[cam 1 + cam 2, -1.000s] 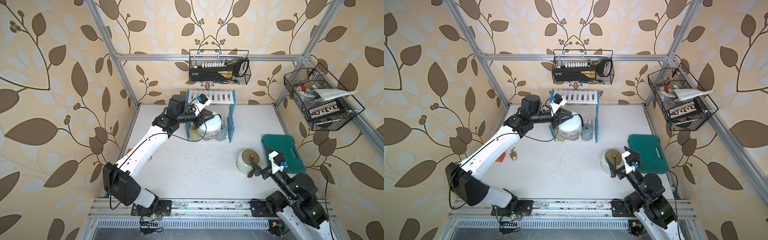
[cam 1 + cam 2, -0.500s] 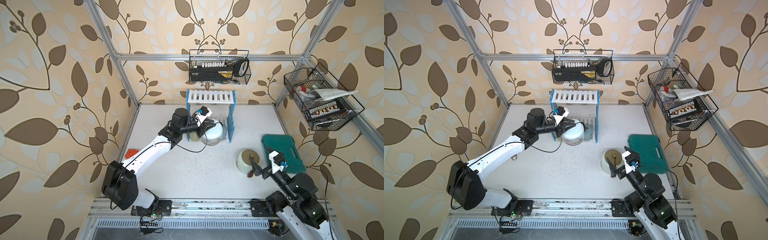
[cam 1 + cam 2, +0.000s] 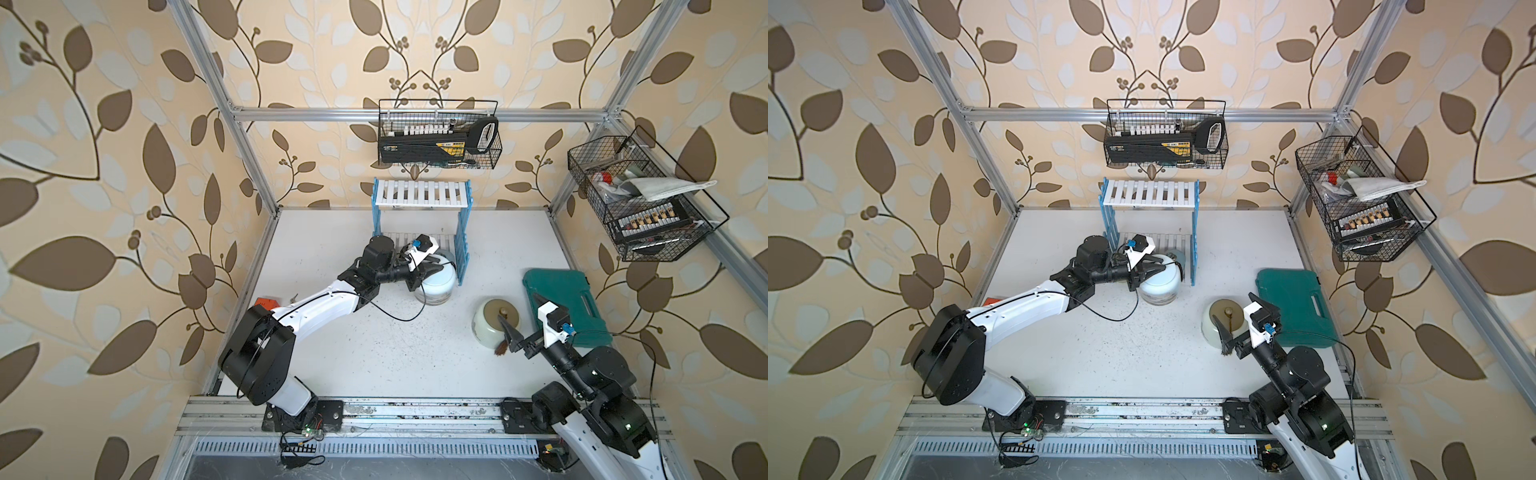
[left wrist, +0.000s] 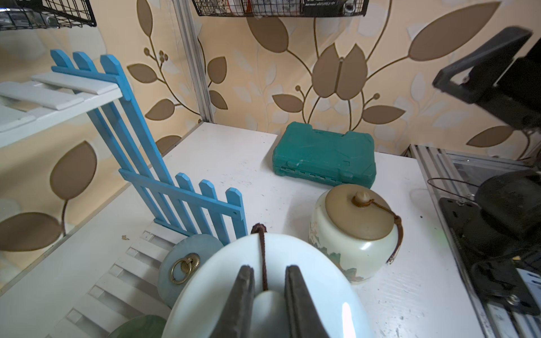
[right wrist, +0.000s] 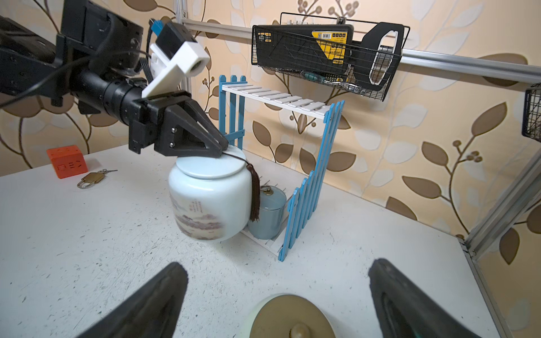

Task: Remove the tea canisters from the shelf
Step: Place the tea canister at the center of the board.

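My left gripper will move back and down next to release the lid knob, since the bare tabletop (image 3: 452, 330) beside the cream canister is below and back of it.
My left gripper (image 4: 268, 269) (image 5: 224, 146) is shut on the lid knob of the large pale-blue tea canister (image 5: 207, 202) (image 3: 434, 282) (image 3: 1160, 284). The canister hangs slightly tilted at the front edge of the shelf's (image 3: 422, 195) (image 5: 307, 181) lower tier. A small grey-blue canister (image 5: 268, 213) (image 4: 187, 263) stands on that tier behind it. A green lid (image 4: 140, 326) shows beside it. The cream canister with the gold lid (image 3: 494, 324) (image 4: 357, 228) stands on the table. My right gripper (image 5: 278, 264) (image 3: 519, 309) is open above and just short of it, holding nothing.
A teal case (image 3: 561, 299) lies on the table to the right of the cream canister. An orange block (image 5: 67, 161) and a brass padlock (image 5: 87, 178) lie at the left. Black wire baskets hang on the back wall (image 3: 438, 137) and the right wall (image 3: 640, 208).
My left gripper has lowered the pale-blue canister at the front of the shelf's lower tier. The right arm has not moved.
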You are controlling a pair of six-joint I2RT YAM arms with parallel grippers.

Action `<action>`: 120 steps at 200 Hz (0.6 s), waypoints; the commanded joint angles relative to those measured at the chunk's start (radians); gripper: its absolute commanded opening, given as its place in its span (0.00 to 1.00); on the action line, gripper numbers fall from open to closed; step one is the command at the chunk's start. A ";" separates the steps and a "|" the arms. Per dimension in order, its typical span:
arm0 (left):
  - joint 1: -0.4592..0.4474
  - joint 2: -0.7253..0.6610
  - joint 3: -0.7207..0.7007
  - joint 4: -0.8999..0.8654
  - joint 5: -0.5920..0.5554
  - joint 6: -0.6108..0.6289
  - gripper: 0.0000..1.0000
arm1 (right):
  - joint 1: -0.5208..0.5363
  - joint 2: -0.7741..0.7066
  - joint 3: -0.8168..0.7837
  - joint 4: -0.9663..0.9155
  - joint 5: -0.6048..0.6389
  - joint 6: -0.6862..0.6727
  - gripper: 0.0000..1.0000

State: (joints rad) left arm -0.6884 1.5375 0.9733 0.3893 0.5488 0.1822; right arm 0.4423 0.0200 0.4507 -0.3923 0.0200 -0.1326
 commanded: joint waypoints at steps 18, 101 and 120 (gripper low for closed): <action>-0.055 0.018 -0.018 0.318 -0.054 0.018 0.00 | -0.005 -0.011 0.014 0.006 0.012 -0.008 0.99; -0.136 0.097 -0.054 0.342 -0.136 0.010 0.00 | -0.004 -0.012 0.014 0.007 0.023 -0.010 0.99; -0.146 0.109 -0.067 0.362 -0.136 0.002 0.00 | -0.004 -0.012 0.018 0.004 0.018 -0.010 0.99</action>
State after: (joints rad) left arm -0.8150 1.6752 0.8925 0.5213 0.4164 0.1844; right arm 0.4423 0.0196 0.4507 -0.3927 0.0269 -0.1326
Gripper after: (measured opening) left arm 0.173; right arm 0.991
